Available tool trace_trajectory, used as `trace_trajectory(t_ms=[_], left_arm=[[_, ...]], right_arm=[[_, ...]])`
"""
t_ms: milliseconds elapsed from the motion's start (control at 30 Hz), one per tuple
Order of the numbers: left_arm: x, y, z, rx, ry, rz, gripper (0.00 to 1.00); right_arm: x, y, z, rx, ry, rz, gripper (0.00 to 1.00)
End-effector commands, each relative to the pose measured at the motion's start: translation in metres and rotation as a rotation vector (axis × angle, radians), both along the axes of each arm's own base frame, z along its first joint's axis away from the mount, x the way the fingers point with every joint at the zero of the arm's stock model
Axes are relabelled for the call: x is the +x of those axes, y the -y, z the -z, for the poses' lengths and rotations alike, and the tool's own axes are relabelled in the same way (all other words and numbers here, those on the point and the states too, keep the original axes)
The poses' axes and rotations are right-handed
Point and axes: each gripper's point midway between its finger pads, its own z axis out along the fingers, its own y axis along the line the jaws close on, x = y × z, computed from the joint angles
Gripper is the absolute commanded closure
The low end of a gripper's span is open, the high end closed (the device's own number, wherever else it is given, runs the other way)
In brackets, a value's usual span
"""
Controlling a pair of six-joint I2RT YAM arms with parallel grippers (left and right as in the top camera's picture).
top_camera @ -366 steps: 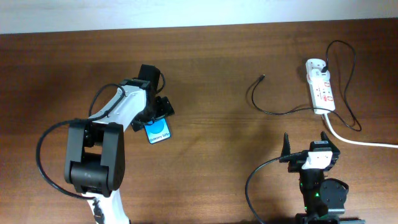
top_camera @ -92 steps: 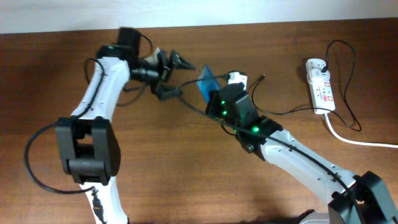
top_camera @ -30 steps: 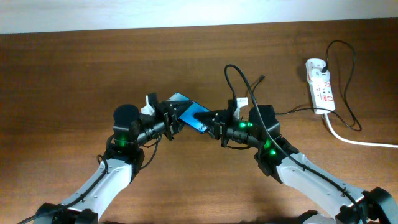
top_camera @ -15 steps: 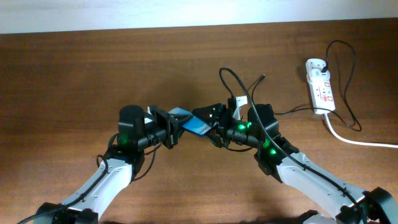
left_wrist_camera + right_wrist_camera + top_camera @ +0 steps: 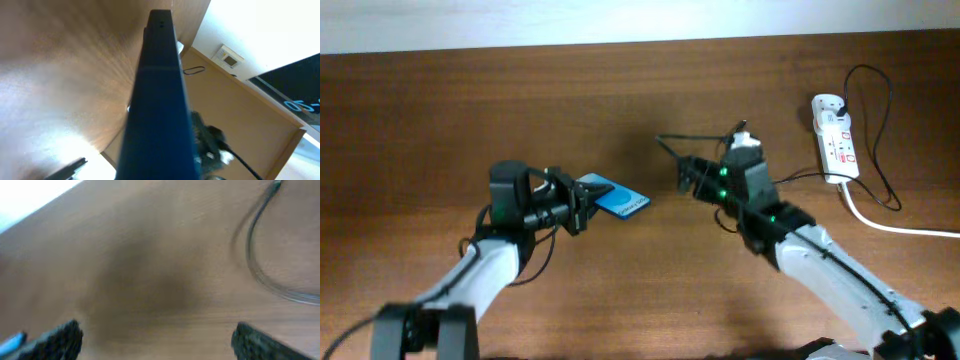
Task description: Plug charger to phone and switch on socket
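My right gripper will next move outward and down, toward the socket point(image 5: 835, 140), onto the charger cable, which lies ahead on the wood, clear of my open fingers.
My left gripper point(image 5: 582, 203) is shut on the phone point(image 5: 612, 196), a slim handset with a bright blue screen, held out to the right above the table. In the left wrist view the phone point(image 5: 157, 100) fills the middle as a dark blue edge. My right gripper point(image 5: 682, 175) stands open, a short way right of the phone, with nothing between its fingers point(image 5: 60, 340). The charger point(image 5: 805, 177) is a thin black cable running to the socket point(image 5: 835, 140), a white power strip at the far right. In the right wrist view the charger point(image 5: 255, 265) curves over the wood ahead, free of the gripper.
A thick white cord point(image 5: 900, 228) leaves the socket toward the right edge. A pale wall strip point(image 5: 620, 20) borders the table's far side. Both arms reach in from the near side of the brown wooden table point(image 5: 440, 110).
My right gripper has opened, let go of the phone and drawn back to the right. My left gripper has closed fully on the phone and carried it left, away from the right gripper.
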Motion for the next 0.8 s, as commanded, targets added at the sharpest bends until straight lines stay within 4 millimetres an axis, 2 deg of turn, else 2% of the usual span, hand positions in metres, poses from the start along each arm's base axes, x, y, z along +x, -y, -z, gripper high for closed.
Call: trace_trajectory(t_ms=[0, 67, 167, 267, 367, 433, 500, 633, 700, 767], left_arm=[[0.036, 0.013, -0.026, -0.025, 0.146, 0.117, 1.0], [0.051, 0.02, -0.032, -0.051, 0.175, 0.173, 1.0], [0.065, 0.034, -0.041, -0.057, 0.248, 0.239, 1.0], [0.066, 0.042, -0.042, -0.034, 0.294, 0.258, 1.0], [0.057, 0.047, -0.032, 0.006, 0.321, 0.303, 1.0], [0.052, 0.046, -0.025, 0.039, 0.358, 0.336, 1.0], [0.055, 0.046, -0.028, 0.043, 0.379, 0.335, 1.0], [0.08, 0.05, -0.063, 0.075, 0.543, 0.343, 1.0], [0.087, 0.051, -0.067, 0.077, 0.561, 0.343, 1.0], [0.088, 0.053, -0.063, 0.052, 0.55, 0.367, 1.0]], right_arm=[[0.029, 0.048, -0.048, -0.147, 0.031, 0.145, 0.02], [0.038, 0.066, -0.044, -0.169, -0.03, 0.188, 0.05], [0.064, 0.078, -0.014, -0.212, -0.162, 0.218, 0.06], [0.096, 0.074, 0.027, -0.26, -0.302, 0.212, 0.13], [0.115, 0.07, 0.062, -0.286, -0.381, 0.205, 0.3], [0.119, 0.074, 0.082, -0.307, -0.398, 0.23, 0.33], [0.118, 0.079, 0.091, -0.33, -0.414, 0.248, 0.34], [0.122, 0.083, 0.11, -0.359, -0.421, 0.265, 0.35], [0.123, 0.087, 0.117, -0.384, -0.425, 0.279, 0.36], [0.124, 0.09, 0.126, -0.384, -0.431, 0.283, 0.4]])
